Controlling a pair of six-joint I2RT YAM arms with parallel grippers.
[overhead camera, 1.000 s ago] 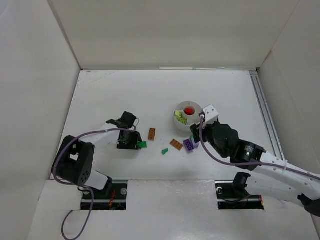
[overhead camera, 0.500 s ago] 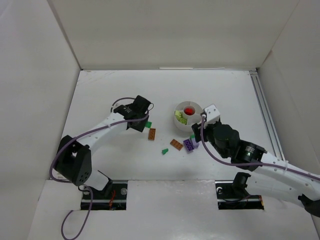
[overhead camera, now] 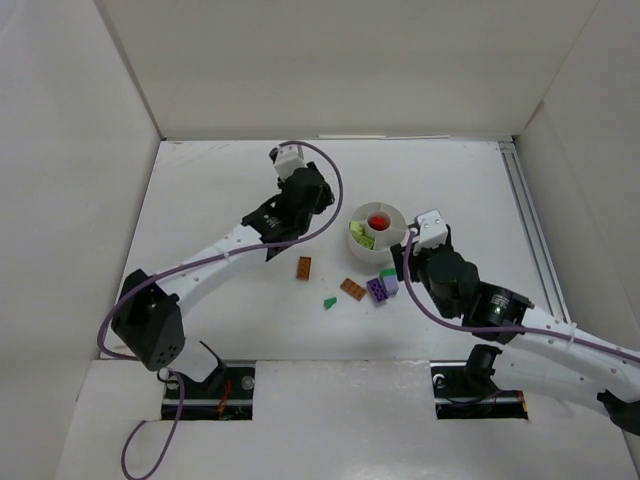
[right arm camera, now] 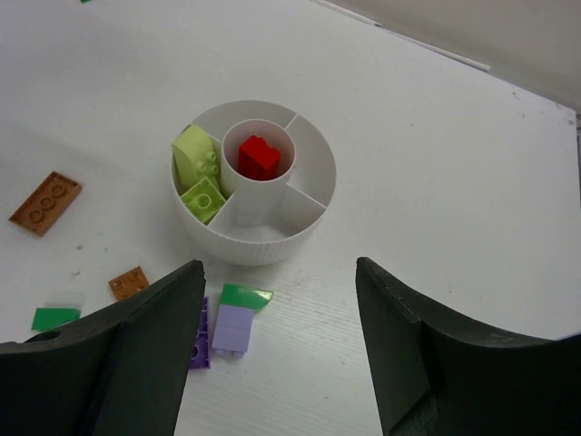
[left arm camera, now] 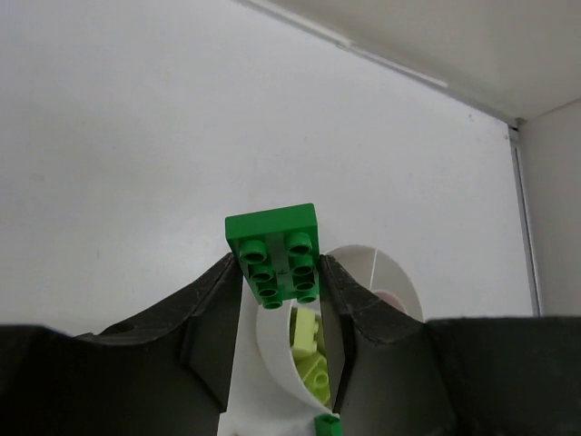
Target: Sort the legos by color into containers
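Observation:
The tub's empty far section (overhead camera: 364, 214) (left arm camera: 350, 262) by the yellow-green bricks is below my left gripper, to its right in the top view, so I should move there next, lower and release.
My left gripper (left arm camera: 277, 265) is shut on a green brick (left arm camera: 275, 243), held in the air just left of the white tub (left arm camera: 386, 263); in the top view this gripper (overhead camera: 312, 205) hangs beside the tub (overhead camera: 362, 252). The tub's centre holds a red brick (right arm camera: 258, 156), and one wedge section holds yellow-green bricks (right arm camera: 196, 154). My right gripper (right arm camera: 280, 269) is open and empty, just in front of the tub wall (right arm camera: 254, 245). Below it lie a lilac brick (right arm camera: 229, 327), a purple plate (right arm camera: 200, 341) and a green wedge (right arm camera: 245, 296).
Two orange-brown plates (overhead camera: 303, 267) (overhead camera: 352, 289) and a small green piece (overhead camera: 329, 302) lie on the table in front of the tub. White walls enclose the table on three sides. A rail (overhead camera: 528, 230) runs along the right edge.
My left arm has lifted the green brick off the table and swung it forward and right toward the tub. The right arm has barely moved; its jaws stand slightly wider.

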